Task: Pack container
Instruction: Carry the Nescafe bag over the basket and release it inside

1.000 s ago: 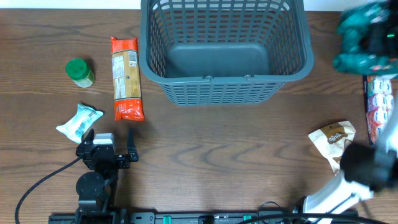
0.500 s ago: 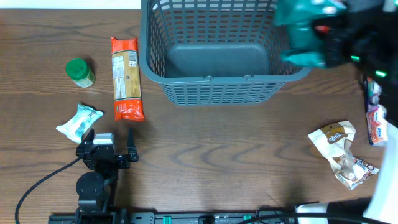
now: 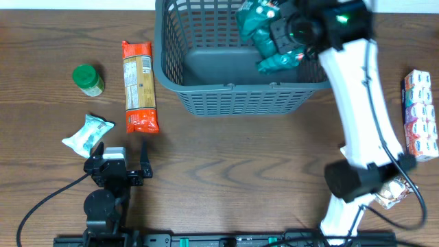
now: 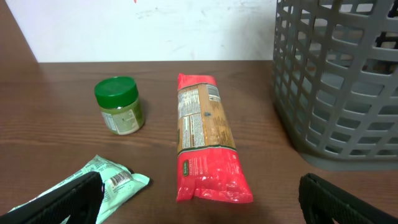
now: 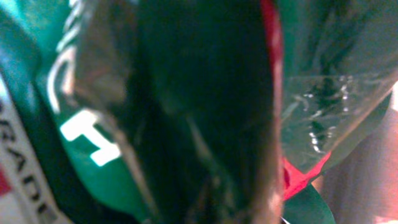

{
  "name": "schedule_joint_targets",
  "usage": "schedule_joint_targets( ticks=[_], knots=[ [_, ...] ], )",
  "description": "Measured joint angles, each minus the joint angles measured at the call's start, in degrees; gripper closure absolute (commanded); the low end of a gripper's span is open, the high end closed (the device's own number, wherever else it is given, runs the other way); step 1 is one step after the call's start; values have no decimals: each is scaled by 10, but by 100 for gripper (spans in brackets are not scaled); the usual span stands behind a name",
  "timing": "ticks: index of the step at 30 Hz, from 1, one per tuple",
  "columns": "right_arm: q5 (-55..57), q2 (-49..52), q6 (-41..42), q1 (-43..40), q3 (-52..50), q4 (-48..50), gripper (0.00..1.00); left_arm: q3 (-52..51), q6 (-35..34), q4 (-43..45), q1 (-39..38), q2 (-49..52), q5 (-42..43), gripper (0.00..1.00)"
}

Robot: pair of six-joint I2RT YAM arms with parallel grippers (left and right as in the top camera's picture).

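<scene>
The crinkly green bag [image 3: 257, 27] needs to go down inside the basket's near side next, and my right gripper then needs to release the bag there.
The container [image 3: 240, 101], a large dark grey slotted basket, stands at the back middle of the table with a bare base. Its wall also shows at the right of the left wrist view, container [image 4: 336, 81]. My right gripper [image 3: 291, 31] hangs over the basket's right half, shut on a crinkly green bag [image 3: 257, 27]. That green bag [image 5: 93, 143] fills the right wrist view and hides the fingers there. My left gripper [image 3: 121, 148] rests near the front left edge, open and holding nothing, also seen as left gripper [image 4: 200, 202].
A red and yellow pasta packet [image 3: 140, 86] [image 4: 205, 143], a green-lidded jar [image 3: 88, 79] [image 4: 119, 106] and a mint-green packet [image 3: 88, 134] [image 4: 112, 180] lie left of the basket. A colourful box [image 3: 420, 113] sits at the right edge. A brown and white bag [image 3: 391, 192] lies partly behind the right arm.
My right arm has swung left from the table's right edge, carrying the green bag to above the basket. The left arm has not moved.
</scene>
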Motion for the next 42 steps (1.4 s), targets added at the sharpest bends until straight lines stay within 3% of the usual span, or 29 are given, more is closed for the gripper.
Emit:
schedule_joint_targets(
  ticks=[9, 10, 12, 13, 25, 33, 42],
  knots=[
    [-16, 96, 30, -2, -9, -11, 99, 0, 0, 0, 0, 0, 0, 1],
    [-19, 96, 32, -3, -9, -11, 92, 0, 0, 0, 0, 0, 0, 1],
    [-25, 96, 37, -4, -9, -8, 17, 0, 0, 0, 0, 0, 0, 1],
    [-28, 96, 40, -5, -9, -7, 1, 0, 0, 0, 0, 0, 0, 1],
    [3, 68, 64, -11, -5, -10, 1, 0, 0, 0, 0, 0, 0, 2],
    [15, -69, 105, -39, 5, 11, 1, 0, 0, 0, 0, 0, 0, 2],
    [30, -206, 132, -215, 22, -176, 1, 0, 0, 0, 0, 0, 0, 1]
  ],
)
